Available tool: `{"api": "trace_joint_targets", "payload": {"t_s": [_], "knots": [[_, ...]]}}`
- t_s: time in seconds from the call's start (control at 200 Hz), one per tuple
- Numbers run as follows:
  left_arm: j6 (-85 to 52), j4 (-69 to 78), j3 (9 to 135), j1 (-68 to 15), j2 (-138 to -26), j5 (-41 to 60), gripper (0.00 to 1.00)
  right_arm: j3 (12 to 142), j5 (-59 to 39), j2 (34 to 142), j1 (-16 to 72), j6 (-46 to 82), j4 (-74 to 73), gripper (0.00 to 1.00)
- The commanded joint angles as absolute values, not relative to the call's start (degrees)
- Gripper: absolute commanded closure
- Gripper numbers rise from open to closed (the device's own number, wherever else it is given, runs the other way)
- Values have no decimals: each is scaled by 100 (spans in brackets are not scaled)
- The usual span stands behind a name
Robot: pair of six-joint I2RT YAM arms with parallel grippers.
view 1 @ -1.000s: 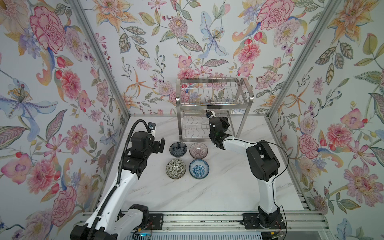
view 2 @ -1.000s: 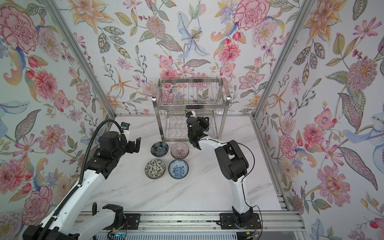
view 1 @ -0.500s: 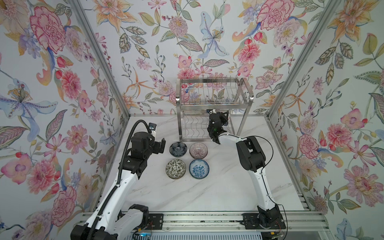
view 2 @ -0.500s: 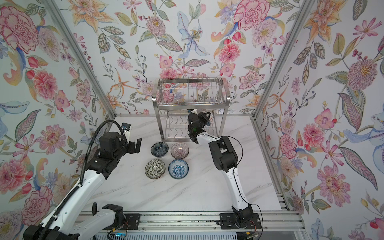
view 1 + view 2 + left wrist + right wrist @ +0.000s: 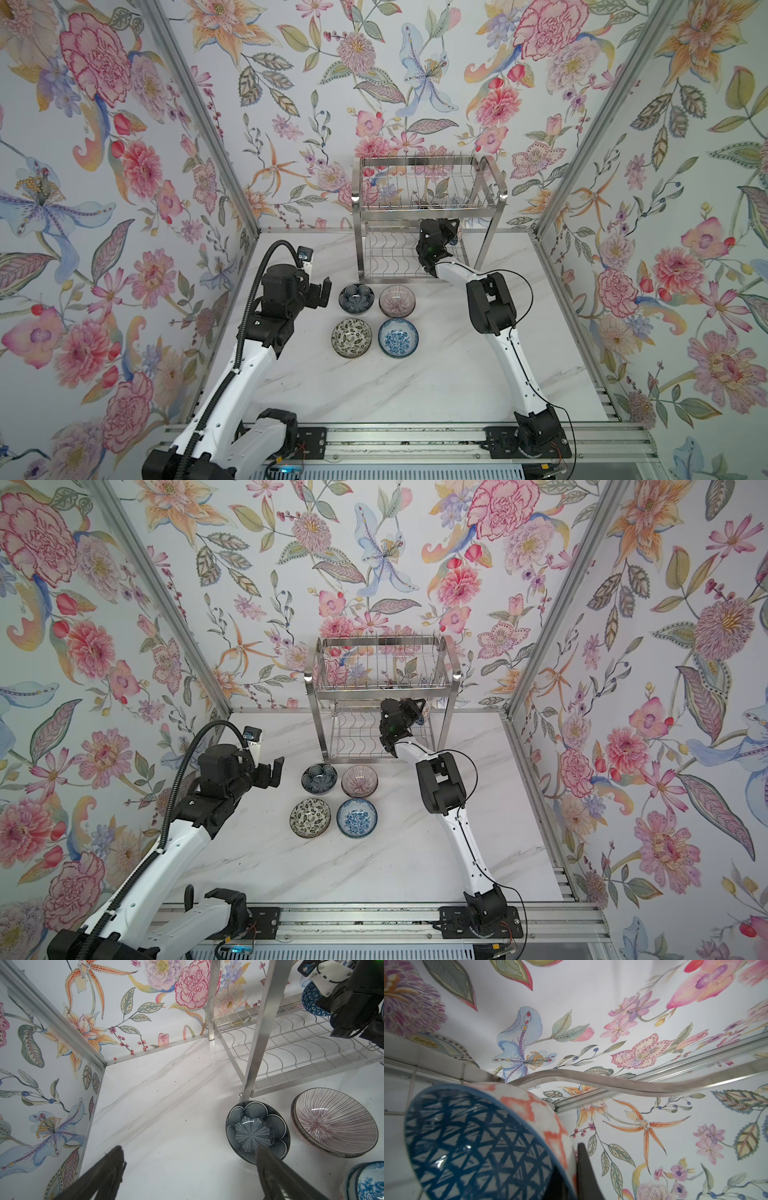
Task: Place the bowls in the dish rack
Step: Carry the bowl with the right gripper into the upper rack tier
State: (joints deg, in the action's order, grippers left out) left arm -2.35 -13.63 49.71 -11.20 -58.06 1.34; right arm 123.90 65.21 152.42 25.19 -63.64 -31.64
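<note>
The tilted blue-triangle bowl already hangs on edge over the lower shelf's wavy wires. My right gripper eases down onto them next and releases the bowl's rim.
The dish rack (image 5: pixel 428 210) (image 5: pixel 382 692) stands against the back wall. My right gripper (image 5: pixel 451 236) (image 5: pixel 571 1167) reaches into its lower tier, shut on the rim of a blue-triangle bowl (image 5: pixel 477 1142) (image 5: pixel 311 1001) held tilted on edge over the wavy wires. On the table in front lie a dark petal bowl (image 5: pixel 356 298) (image 5: pixel 252 1132), a purple-lined bowl (image 5: pixel 397 300), a black-white leaf bowl (image 5: pixel 351 337) and a blue floral bowl (image 5: pixel 398 336). My left gripper (image 5: pixel 320 291) (image 5: pixel 189 1152) hovers open and empty just left of the dark petal bowl.
Floral walls close in the marble table (image 5: pixel 415 386) on the left, back and right. The rack's flat steel leg (image 5: pixel 259 1043) stands right behind the dark petal bowl. A wavy wire (image 5: pixel 591 1080) crosses close above the held bowl.
My right gripper has pushed back and deeper into the rack's lower tier with the bowl, its elbow swinging back and left. The left arm has stayed put.
</note>
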Motion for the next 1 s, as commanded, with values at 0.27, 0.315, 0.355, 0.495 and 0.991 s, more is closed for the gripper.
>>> {"api": "trace_joint_targets", "payload": {"t_s": [0.27, 0.315, 0.355, 0.495, 0.991], "knots": [[-255, -1266, 4896, -1011, -5846, 368, 1, 13485, 6509, 15756, 2483, -5892, -2308, 100], [-255, -1266, 4895, -1010, -5859, 377, 1, 13504, 6480, 15776, 2492, -5787, -2148, 100], [-263, -1263, 4894, -1002, -5862, 387, 1, 13505, 6468, 15783, 2511, -5707, -2054, 100], [-272, -1256, 4903, -985, -5872, 421, 1, 13469, 6430, 15768, 2543, -5504, -1756, 95], [-343, -1222, 4860, -972, -5843, 648, 1, 12969, 6380, 15051, 2612, -4737, -1064, 55]]}}
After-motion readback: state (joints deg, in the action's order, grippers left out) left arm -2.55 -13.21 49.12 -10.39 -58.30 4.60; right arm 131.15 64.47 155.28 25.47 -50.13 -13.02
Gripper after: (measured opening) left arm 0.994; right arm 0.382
